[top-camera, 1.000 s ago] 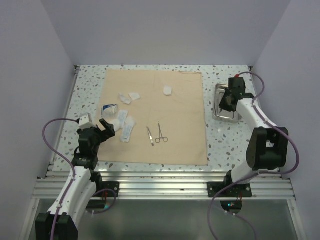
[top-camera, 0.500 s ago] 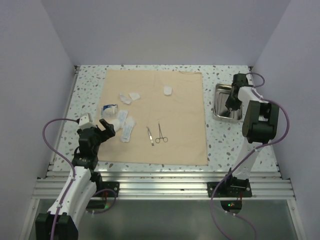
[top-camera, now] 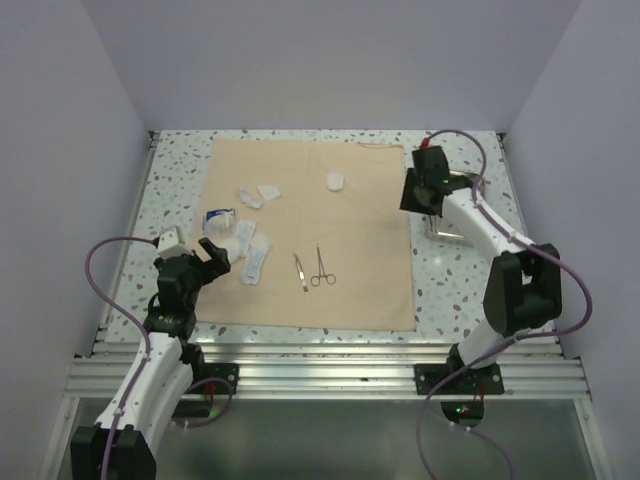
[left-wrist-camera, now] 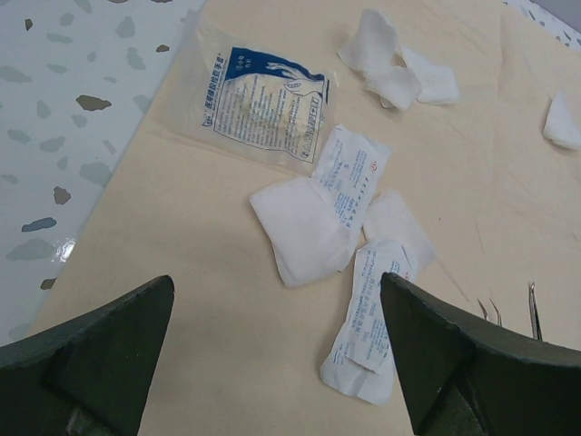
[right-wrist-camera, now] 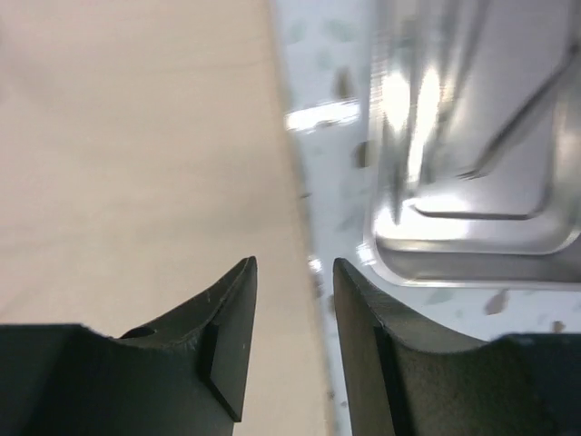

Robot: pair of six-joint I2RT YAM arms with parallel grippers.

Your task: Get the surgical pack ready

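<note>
My right gripper should move back and toward the packets, then go down onto the tweezers' middle [top-camera: 300, 272], because the tweezers lie well inside the cloth.
The beige cloth [top-camera: 310, 230] lies spread flat on the table. On it lie two slim metal instruments [top-camera: 311, 270] and several white gauze packets [top-camera: 255, 255], one with blue print [top-camera: 219, 217]. The steel tray [top-camera: 441, 230] sits right of the cloth, partly hidden by my right arm. My right gripper [top-camera: 415, 192] hangs over the cloth's right edge, jaws slightly apart and empty; its wrist view shows the cloth [right-wrist-camera: 136, 154] on the left and the blurred tray [right-wrist-camera: 481, 227] on the right. My left gripper [top-camera: 212, 255] is wide open and empty above the cloth's left part, near the packets [left-wrist-camera: 370, 318].
The speckled table [top-camera: 175, 180] shows left of the cloth and around the tray. Grey walls close in the back and both sides. Loose gauze pieces [top-camera: 260, 193] and one more [top-camera: 336, 181] lie near the cloth's far edge.
My right gripper has swung left from over the tray to the cloth's right edge. The left arm has not moved.
</note>
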